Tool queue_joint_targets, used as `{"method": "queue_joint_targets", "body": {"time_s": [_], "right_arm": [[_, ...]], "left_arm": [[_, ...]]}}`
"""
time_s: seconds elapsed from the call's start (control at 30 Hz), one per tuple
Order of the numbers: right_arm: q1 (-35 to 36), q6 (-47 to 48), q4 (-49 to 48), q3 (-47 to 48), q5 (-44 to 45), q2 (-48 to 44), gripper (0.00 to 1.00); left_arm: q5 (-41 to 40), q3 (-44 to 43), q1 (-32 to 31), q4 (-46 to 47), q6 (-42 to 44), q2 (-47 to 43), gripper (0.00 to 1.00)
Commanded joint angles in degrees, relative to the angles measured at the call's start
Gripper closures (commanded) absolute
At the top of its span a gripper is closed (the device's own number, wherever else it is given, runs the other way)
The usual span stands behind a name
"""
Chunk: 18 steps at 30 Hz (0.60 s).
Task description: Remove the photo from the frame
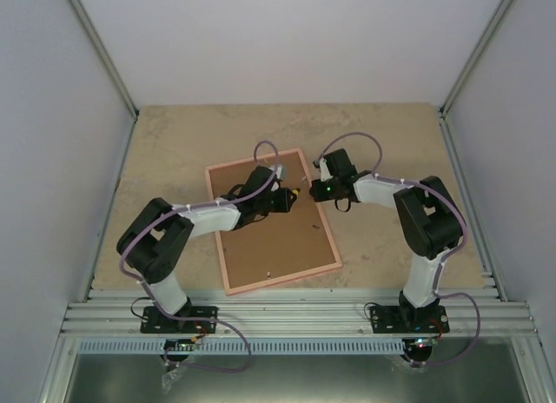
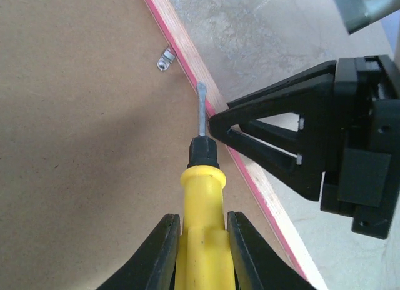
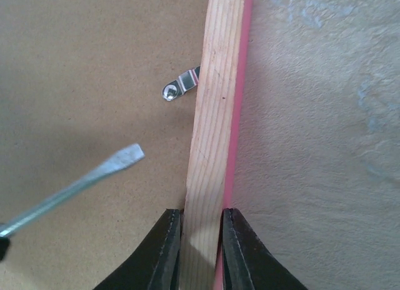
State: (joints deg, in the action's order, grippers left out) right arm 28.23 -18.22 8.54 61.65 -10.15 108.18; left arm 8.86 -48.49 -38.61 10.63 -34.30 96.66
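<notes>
The clip (image 2: 165, 59) still overlaps the bar, so next my right gripper will hold the bar steady, drag it over the bare tabletop to the right in the top view and let go of it.
The pink frame (image 1: 328, 238) lies face down on the table, its brown backing board (image 1: 269, 238) up. The photo is hidden under the board. My left gripper (image 2: 203, 218) is shut on a yellow-handled screwdriver (image 2: 201, 227); its flat blade (image 2: 200, 109) hovers at the frame's right rail, just short of a small metal turn clip (image 2: 165, 59). My right gripper (image 3: 200, 212) is shut on that wooden rail (image 3: 215, 115), one finger on each side. In the right wrist view the clip (image 3: 181, 85) lies ahead of the fingers and the blade (image 3: 94, 180) comes in from the left.
The beige table (image 1: 391, 142) is bounded by white walls at the back and sides and by a metal rail (image 1: 295, 312) at the near edge. The two wrists sit close together over the frame's upper right part (image 1: 304, 190).
</notes>
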Motion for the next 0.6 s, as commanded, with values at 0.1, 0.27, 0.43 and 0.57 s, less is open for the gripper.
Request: {"method": "queue_joint_targets", "body": {"time_s": [0.1, 0.27, 0.43, 0.57], "right_arm": [[-0.1, -0.8, -0.5, -2.7, -0.8, 0.2, 0.92], [-0.1, -2.1, -1.8, -4.4, -1.7, -0.4, 0.94], [0.0, -2.9, -2.5, -5.2, -2.2, -0.4, 0.95], [0.0, -3.0, -2.9, -5.5, -2.3, -0.5, 0.95]], "left_arm": [[1.6, -2.9, 0.3, -0.1, 0.6, 3.6, 1.00], [0.6, -3.5, 0.3, -0.5, -0.3, 4.7, 1.00], [-1.1, -4.0, 0.3, 0.2, -2.1, 6.8, 1.00], [-3.1, -4.1, 0.3, 0.9, -3.7, 7.7, 1.00]]}}
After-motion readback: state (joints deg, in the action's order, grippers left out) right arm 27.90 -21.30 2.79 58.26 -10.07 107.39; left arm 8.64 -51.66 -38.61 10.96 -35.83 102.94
